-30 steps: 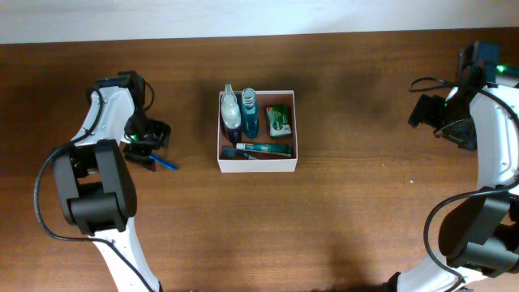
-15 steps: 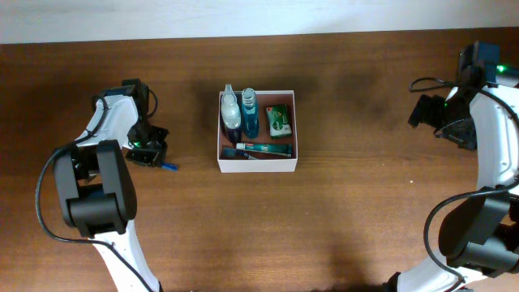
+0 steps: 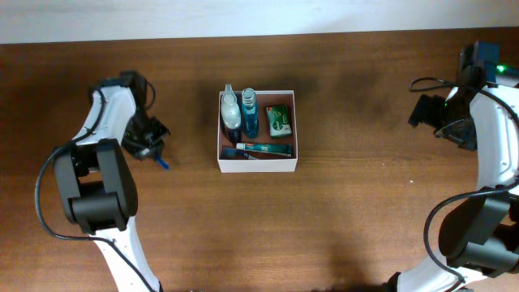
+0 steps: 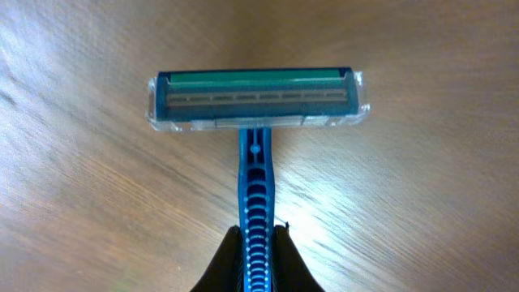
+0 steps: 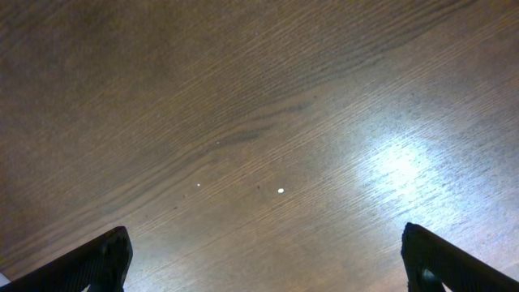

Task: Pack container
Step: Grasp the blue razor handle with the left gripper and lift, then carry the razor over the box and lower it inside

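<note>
The robot next needs to move its left gripper up, carry the razor over the container's side, lower it there and release it, because the container's top is open beside the teal tube (image 3: 259, 149).
A blue disposable razor (image 4: 256, 99) with a clear-capped head points away from my left gripper (image 4: 256, 239), which is shut on its ribbed handle. In the overhead view the razor's blue end (image 3: 163, 163) pokes out below that gripper (image 3: 148, 143), left of the container. The frames do not show whether the razor touches the wood. The container (image 3: 258, 167), a white-walled square box, sits mid-table holding a clear spray bottle (image 3: 231, 110), a blue bottle (image 3: 250, 115), a green packet (image 3: 280, 120) and a teal tube (image 3: 259, 149). My right gripper (image 5: 263, 243) hangs open over bare wood at the far right (image 3: 451, 122).
The brown wooden table (image 3: 349, 211) stretches around the box. A pale wall strip (image 3: 259, 15) runs along the far edge. Both white arms reach in from the front corners of the table, left (image 3: 101, 195) and right (image 3: 495, 186).
My left gripper has shut on the razor's handle and shifted slightly toward the far side with it. The right arm has stayed still.
</note>
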`<state>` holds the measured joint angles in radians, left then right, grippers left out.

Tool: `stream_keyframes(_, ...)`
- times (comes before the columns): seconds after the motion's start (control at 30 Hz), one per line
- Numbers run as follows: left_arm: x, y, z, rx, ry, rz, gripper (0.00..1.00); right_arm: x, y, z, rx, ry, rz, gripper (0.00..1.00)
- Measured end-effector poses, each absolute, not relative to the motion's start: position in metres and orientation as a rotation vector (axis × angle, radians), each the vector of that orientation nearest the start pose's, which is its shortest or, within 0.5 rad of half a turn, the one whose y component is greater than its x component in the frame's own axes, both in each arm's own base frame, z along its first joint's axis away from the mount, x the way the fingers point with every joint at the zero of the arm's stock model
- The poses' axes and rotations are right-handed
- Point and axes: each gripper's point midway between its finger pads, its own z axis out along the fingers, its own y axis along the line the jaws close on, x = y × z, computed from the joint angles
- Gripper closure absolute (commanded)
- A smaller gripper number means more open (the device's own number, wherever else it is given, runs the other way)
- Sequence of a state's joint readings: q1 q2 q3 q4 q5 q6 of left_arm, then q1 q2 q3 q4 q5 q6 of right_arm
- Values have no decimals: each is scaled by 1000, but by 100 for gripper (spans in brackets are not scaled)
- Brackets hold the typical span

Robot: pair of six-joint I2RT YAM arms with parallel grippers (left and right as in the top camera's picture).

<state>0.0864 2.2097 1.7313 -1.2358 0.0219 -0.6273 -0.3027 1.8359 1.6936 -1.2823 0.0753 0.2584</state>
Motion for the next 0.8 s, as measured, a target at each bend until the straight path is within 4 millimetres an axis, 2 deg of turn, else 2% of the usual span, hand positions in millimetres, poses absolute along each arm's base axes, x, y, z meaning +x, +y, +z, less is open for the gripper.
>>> stream_keyframes(0.17,432,24,84,-737,3050,-94,99,355,-124,150,838,2875,-118,1)
stream_keyframes(0.23,447,15,108,-553,3020,-135,99,355,-124,150,838,2875,-117,1)
stream_keyframes(0.33,464,-10,139,-246,2964,-195,99,355,-124,150,838,2876,-118,1)
stream_keyframes(0.4,469,-34,157,-12,2916,-215,99,355,-124,150,839,2876,-118,1)
stream_keyframes(0.53,463,-96,182,514,2799,-221,100,355,-124,150,837,2876,-118,1)
stream_keyframes(0.63,448,-146,185,927,2683,-197,99,355,-124,150,838,2876,-117,1)
stream_keyframes(0.73,436,-181,184,1216,2565,-122,100,355,-124,150,839,2876,-118,1)
stream_keyframes(0.8,434,-194,185,1337,2495,-33,100,355,-124,150,838,2876,-118,1)
